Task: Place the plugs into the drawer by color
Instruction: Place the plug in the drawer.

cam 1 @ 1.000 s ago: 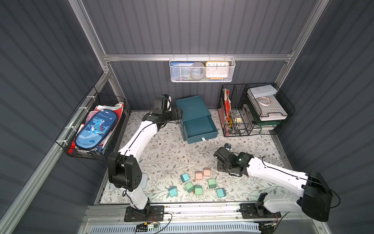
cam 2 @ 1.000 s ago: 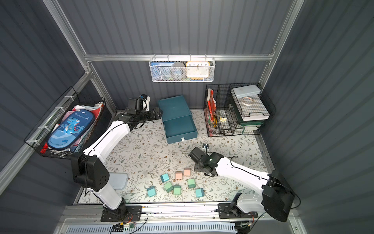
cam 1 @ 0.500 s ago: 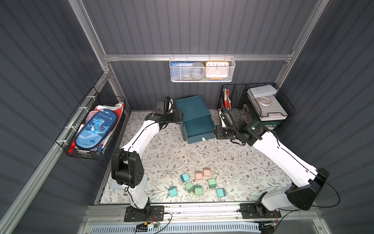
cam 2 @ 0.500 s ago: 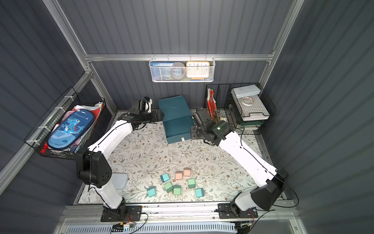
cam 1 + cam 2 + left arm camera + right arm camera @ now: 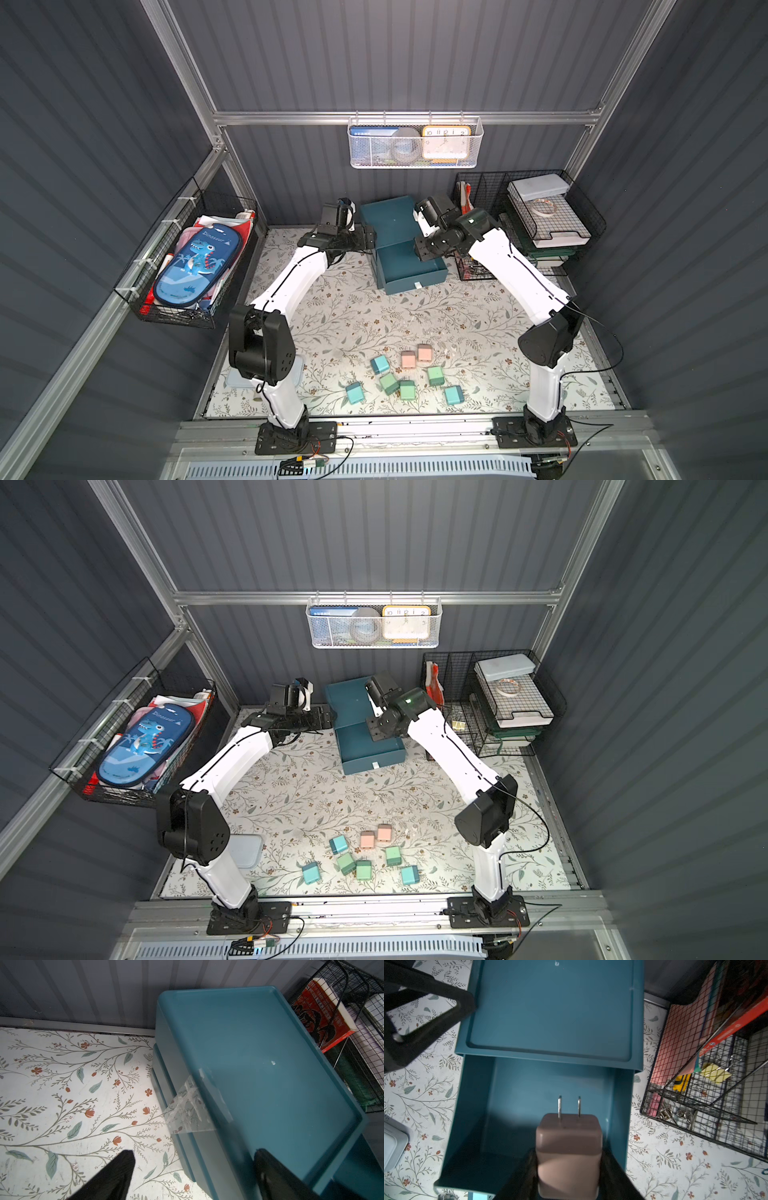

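The drawer's bottom is empty below my right gripper, so next I will lower that gripper into the pulled-out drawer and release the peach-pink plug [image 5: 569, 1138] on the drawer's bottom.
The dark teal drawer cabinet [image 5: 388, 220] [image 5: 347, 700] stands at the back of the mat, with one drawer [image 5: 409, 268] [image 5: 517, 1093] pulled out and nothing showing inside. My right gripper [image 5: 569, 1159] [image 5: 424, 249] hangs over that drawer, shut on a peach-pink plug [image 5: 569, 1138] whose prongs point toward the cabinet. My left gripper [image 5: 194, 1152] [image 5: 368, 239] is open, one finger over the mat and one over the cabinet top [image 5: 259, 1053]. Several plugs lie near the front: two peach-pink [image 5: 415, 356], three mint green [image 5: 407, 390], three light blue [image 5: 379, 364].
A black wire rack [image 5: 528, 224] with trays and a red book stands just right of the cabinet. A white mesh basket [image 5: 415, 143] hangs on the back wall. On the left wall hangs a wire basket with a blue pencil case [image 5: 195, 262]. Clear tape [image 5: 191, 1109] sticks to the cabinet's side.
My right arm has swung from the front of the mat near the loose plugs to above the open drawer, carrying the peach-pink plug. The left gripper has shifted slightly toward the cabinet.
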Tool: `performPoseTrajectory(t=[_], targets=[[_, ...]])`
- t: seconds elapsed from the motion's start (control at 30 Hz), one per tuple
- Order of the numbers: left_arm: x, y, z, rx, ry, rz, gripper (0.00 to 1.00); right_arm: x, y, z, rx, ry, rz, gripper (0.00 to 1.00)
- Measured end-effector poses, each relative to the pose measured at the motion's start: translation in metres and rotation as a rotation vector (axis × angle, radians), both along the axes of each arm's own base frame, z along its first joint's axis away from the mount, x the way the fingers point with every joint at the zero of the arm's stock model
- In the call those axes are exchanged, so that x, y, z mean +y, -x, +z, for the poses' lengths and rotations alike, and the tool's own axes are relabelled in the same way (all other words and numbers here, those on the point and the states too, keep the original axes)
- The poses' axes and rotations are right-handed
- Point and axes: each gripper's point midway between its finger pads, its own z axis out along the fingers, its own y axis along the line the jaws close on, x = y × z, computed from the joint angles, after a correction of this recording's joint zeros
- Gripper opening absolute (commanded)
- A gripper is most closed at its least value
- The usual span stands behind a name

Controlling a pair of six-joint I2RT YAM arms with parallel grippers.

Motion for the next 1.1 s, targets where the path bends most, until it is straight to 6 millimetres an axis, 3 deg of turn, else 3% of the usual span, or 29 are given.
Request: performPoseTrajectory(t=[0.17, 0.67, 0.77, 0.97, 1.1], targets=[[0.0, 0.0, 0.0, 0.0, 0.0, -0.001, 0.95, -0.005, -0.002, -0.009, 0.026, 0.001, 0.003, 0.29], [0.0, 0.0, 0.0, 0.001, 0.001, -0.002, 0.95, -0.009, -0.013, -0.078, 0.162, 0.046, 0.001, 0.35], [0.0, 0.0, 0.0, 0.0, 0.001, -0.002, 0.95, -0.008, -0.016, -0.081, 0.16, 0.041, 0.003, 0.42], [0.0, 0.0, 0.0, -0.001, -0.002, -0.005, 0.96, -0.011, -0.021, -0.08, 0.142, 0.047, 0.013, 0.64], [-0.002, 0.001, 0.0, -0.001, -0.002, -0.012, 0.97, -0.015, -0.023, -0.078, 0.133, 0.054, 0.004, 0.71]])
